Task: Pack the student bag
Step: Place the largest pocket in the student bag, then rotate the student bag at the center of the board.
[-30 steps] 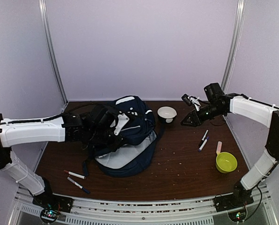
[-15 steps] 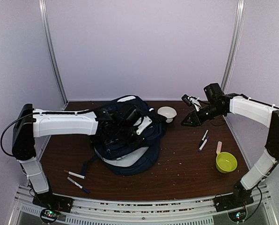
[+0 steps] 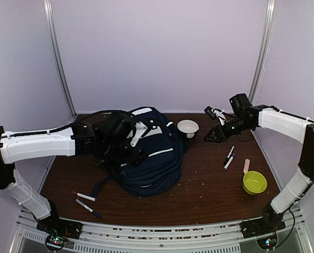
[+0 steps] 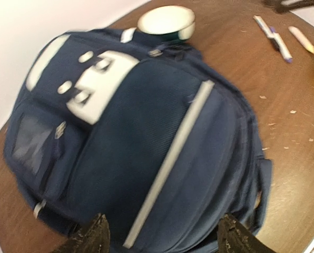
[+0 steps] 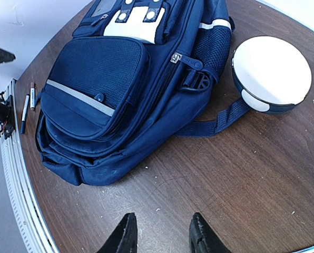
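Observation:
The fingers of my left gripper are open above the front of the bag, so next they need to go left in the top view and down to the zipper pull at the bag's side and close on it.
The student bag (image 3: 151,158) is a navy-blue backpack lying in the middle of the table, its white stripe and white patches facing up. The left wrist view shows the bag (image 4: 146,132) filling the frame, slightly blurred. My left gripper (image 4: 164,237) hangs just above its lower end, jaws wide open and empty. From above, the left gripper (image 3: 135,153) sits over the bag's left side. My right gripper (image 3: 208,138) hovers right of the bag (image 5: 109,89), open, with only bare table between its fingers.
A white bowl (image 3: 187,126) stands close to the bag's top right. Two markers (image 3: 229,158), a pink stick (image 3: 246,166) and a lime-green cup (image 3: 254,182) lie at the right. Two more markers (image 3: 86,203) rest near the front left edge.
My left gripper was shut on the bag, laid its open front flap back down over the grey inside, then let go and opened. The bag now lies front side up. The right arm has not moved.

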Available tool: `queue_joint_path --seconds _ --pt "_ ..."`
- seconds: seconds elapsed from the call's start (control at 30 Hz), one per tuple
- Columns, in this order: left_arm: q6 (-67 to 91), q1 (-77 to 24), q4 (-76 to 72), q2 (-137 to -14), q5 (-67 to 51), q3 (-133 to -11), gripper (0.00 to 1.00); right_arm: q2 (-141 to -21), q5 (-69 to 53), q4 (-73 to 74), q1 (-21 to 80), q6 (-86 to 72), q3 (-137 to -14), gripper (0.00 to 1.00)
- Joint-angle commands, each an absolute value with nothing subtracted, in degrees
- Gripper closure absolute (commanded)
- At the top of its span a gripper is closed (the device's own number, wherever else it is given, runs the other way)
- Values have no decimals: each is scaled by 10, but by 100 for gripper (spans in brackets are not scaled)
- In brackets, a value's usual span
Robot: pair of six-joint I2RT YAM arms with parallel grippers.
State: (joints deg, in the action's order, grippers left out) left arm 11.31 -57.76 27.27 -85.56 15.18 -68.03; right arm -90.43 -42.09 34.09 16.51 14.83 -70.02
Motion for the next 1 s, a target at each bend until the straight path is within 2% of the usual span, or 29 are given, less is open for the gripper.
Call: queue_joint_path --seconds 0.0,0.1,0.27,0.4,0.6,0.63,0.7,0.97 --pt "203 -540 287 -794 227 -592 29 -904 -432 343 163 150 -709 66" --pt "227 -511 242 -718 222 -505 32 -903 -436 343 163 152 -708 66" --pt "278 -446 123 -593 201 -348 29 -898 -449 349 162 155 -710 66" --pt "277 -391 109 -560 172 -292 31 -898 -463 353 162 158 -708 66" --pt "220 -323 97 -631 111 -285 41 -902 -483 359 160 165 -707 67" --pt "217 -311 86 -645 89 -288 48 -902 -485 360 159 164 -707 67" --pt "210 -301 69 -672 77 -299 53 -902 -490 358 157 163 -706 67" --pt "189 -265 82 -812 51 -374 51 -905 -508 363 154 161 -707 68"
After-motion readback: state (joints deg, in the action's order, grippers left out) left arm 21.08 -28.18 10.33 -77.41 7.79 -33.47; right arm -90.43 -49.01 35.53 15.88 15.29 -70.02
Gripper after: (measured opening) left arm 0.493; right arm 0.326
